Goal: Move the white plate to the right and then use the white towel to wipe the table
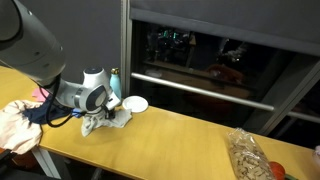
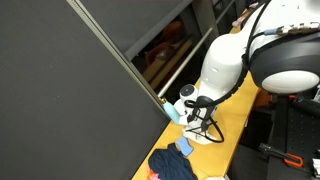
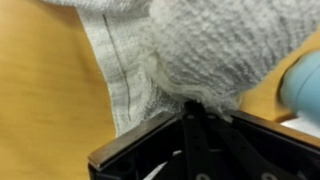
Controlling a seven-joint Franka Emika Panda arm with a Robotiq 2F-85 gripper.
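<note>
I will slide the fold in my gripper low toward the tabletop (image 1: 76, 127) beside the dark navy garment, then let it go, as the towel (image 1: 117, 121) already rests on the table.
The white towel (image 3: 210, 50) fills the top of the wrist view, bunched and wrinkled on the table (image 3: 40, 100). My gripper (image 3: 192, 108) is shut on a fold of it, fingertips pinched together. In an exterior view the gripper (image 1: 100, 121) presses down at the towel (image 1: 117, 121) on the long light-wood table (image 1: 180, 140). The white plate (image 1: 135, 103) lies flat just behind and to the right of the towel, apart from the gripper. From the opposite side, the gripper (image 2: 200, 124) and towel (image 2: 208, 136) show under the arm.
A teal bottle (image 1: 113, 78) (image 3: 305, 80) stands close behind the towel. A peach-pink fabric bundle (image 1: 15, 125) and a dark navy garment (image 1: 35, 110) (image 2: 172, 163) lie at one end of the table. A clear bag of pale contents (image 1: 246, 155) sits near the other end.
</note>
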